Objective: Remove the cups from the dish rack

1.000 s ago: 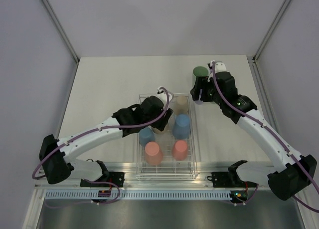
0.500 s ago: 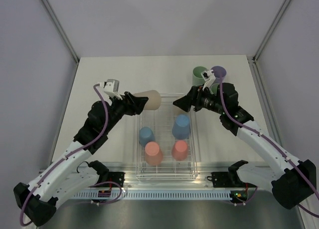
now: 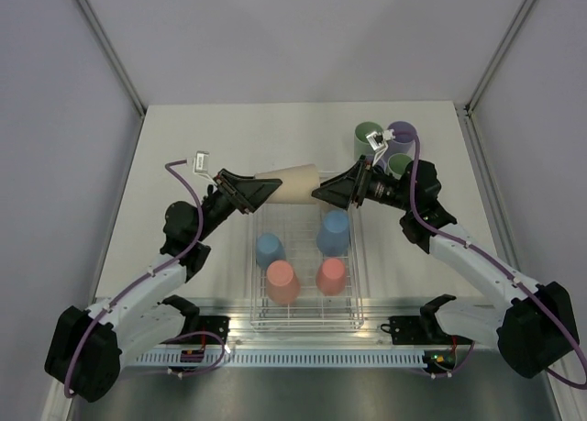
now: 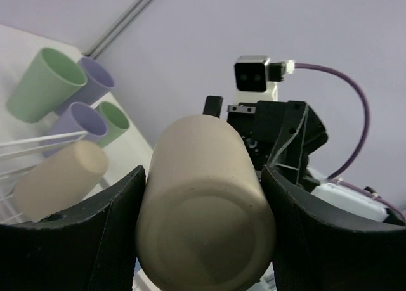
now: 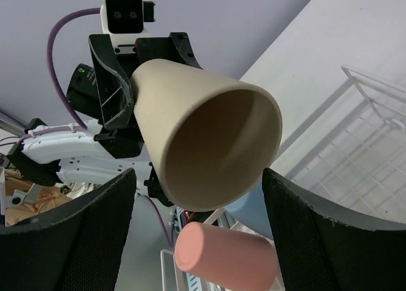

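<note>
The robot's right gripper will next move toward the left gripper, onto the cup's rim [image 3: 316,192] [image 5: 167,159] with one finger inside, because the beige cup's opening faces the right gripper.
My left gripper [image 3: 264,186] is shut on a beige cup [image 3: 292,183] and holds it on its side above the far end of the dish rack [image 3: 307,322]. The grip on the cup's base shows in the left wrist view [image 4: 204,221]. My right gripper [image 3: 327,191] is open, its fingers either side of the cup's open mouth [image 5: 209,139], apart from it. Two blue cups [image 3: 270,249] [image 3: 334,231] and two coral cups [image 3: 282,281] [image 3: 331,275] stand upside down in the rack. A second beige cup [image 4: 60,180] stands upside down at the rack's far end.
Green [image 3: 369,138] and purple [image 3: 401,135] cups stand upright on the table at the far right, with another green one [image 3: 400,167] beside them. The rack's wire bars [image 5: 380,132] run just under my right gripper.
My left gripper lifted the beige cup out of the rack and turned it on its side. My right gripper left the cups at the far right and moved left to the cup's mouth.
</note>
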### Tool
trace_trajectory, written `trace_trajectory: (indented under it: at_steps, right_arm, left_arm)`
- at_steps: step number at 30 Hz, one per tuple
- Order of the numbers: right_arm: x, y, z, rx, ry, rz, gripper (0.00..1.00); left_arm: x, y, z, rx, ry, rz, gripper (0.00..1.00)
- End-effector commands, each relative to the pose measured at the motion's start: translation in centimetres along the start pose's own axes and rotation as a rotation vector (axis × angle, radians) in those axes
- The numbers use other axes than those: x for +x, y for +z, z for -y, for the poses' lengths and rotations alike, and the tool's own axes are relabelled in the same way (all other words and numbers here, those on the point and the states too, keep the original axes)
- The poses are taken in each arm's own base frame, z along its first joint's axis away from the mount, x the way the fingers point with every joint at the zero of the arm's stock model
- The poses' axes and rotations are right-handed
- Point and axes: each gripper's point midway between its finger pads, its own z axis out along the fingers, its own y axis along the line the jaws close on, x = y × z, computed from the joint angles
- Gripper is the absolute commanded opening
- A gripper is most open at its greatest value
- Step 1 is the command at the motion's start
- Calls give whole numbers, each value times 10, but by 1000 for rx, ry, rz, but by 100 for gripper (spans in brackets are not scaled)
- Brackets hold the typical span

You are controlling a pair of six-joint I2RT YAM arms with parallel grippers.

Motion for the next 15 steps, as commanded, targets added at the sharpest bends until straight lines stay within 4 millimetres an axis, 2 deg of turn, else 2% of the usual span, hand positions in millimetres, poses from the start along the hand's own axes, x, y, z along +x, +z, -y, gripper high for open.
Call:
trace_trajectory:
  at_steps: [1,10,15]
  right_arm:
    - [-9,-1,-20,-83,-57,25,84]
    - [-10,2,-35,-175,-28,54,75]
    - [-7,13,-41,-213,-21,49,58]
  left_arm:
    - [-15,-1,45,211,-53,43,2]
    - [-7,9,13,88,-57,18,2]
    - [-3,12,-1,43,-59,16,2]
